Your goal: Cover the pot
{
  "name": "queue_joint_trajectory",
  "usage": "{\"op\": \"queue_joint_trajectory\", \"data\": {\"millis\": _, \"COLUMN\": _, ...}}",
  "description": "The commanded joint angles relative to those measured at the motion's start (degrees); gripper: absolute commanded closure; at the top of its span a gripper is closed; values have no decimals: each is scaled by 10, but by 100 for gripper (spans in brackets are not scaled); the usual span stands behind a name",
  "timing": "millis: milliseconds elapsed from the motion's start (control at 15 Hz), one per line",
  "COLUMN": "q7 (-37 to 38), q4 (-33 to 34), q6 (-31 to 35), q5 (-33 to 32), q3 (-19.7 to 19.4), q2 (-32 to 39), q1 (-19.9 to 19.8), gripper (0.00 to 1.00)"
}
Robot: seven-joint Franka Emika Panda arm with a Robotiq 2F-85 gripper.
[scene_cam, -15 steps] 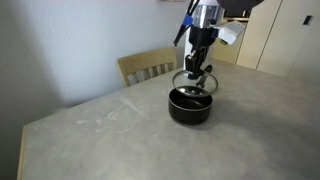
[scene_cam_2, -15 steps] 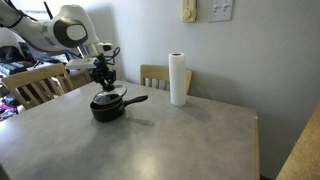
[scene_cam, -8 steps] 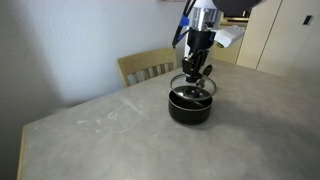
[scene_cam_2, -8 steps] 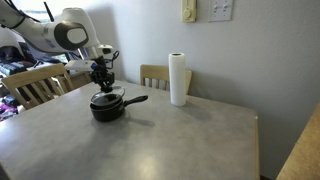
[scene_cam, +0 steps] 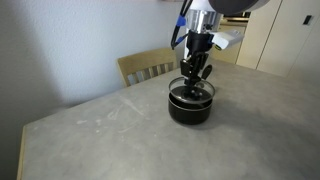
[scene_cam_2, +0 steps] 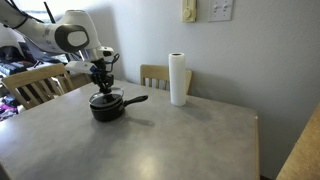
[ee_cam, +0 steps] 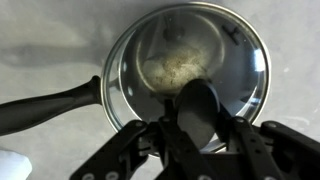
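The gripper lowers the glass lid onto the black pot's open top (scene_cam: 190, 101) (ee_cam: 185, 75) next and opens to release the dark knob, because a gap still shows beneath the lid.
The small black pot (scene_cam: 190, 106) stands on the grey table in both exterior views, its long handle (scene_cam_2: 136, 99) pointing sideways. A round glass lid with a metal rim (ee_cam: 190, 70) rests on or just above the pot's rim; I cannot tell whether it touches. My gripper (scene_cam: 193, 74) hangs straight above the pot and is shut on the lid's dark knob (ee_cam: 198, 112). In the wrist view the handle (ee_cam: 45, 108) runs to the left and the pot's dark inside shows through the glass.
A white paper-towel roll (scene_cam_2: 178, 80) stands upright behind the pot. Wooden chairs (scene_cam: 148, 66) (scene_cam_2: 35, 85) stand at the table's edges. The grey table (scene_cam_2: 150, 140) stretches toward the front. A wall with light switches is behind.
My gripper has lowered the lid from a little above the pot down to the pot's rim. The pot has not moved.
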Motion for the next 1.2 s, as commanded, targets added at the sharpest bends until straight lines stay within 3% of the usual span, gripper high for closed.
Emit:
{"op": "queue_joint_trajectory", "data": {"millis": 0, "q7": -4, "q4": 41, "q6": 3, "q5": 17, "q3": 9, "q2": 56, "q1": -5, "gripper": 85}}
{"op": "queue_joint_trajectory", "data": {"millis": 467, "q7": 38, "q4": 70, "q6": 0, "q5": 9, "q3": 15, "q2": 79, "q1": 30, "gripper": 85}}
{"op": "queue_joint_trajectory", "data": {"millis": 533, "q7": 14, "q4": 78, "q6": -10, "q5": 16, "q3": 14, "q2": 82, "q1": 11, "gripper": 85}}
{"op": "queue_joint_trajectory", "data": {"millis": 1133, "q7": 21, "q4": 82, "q6": -57, "q5": 9, "q3": -6, "q2": 77, "q1": 2, "gripper": 85}}
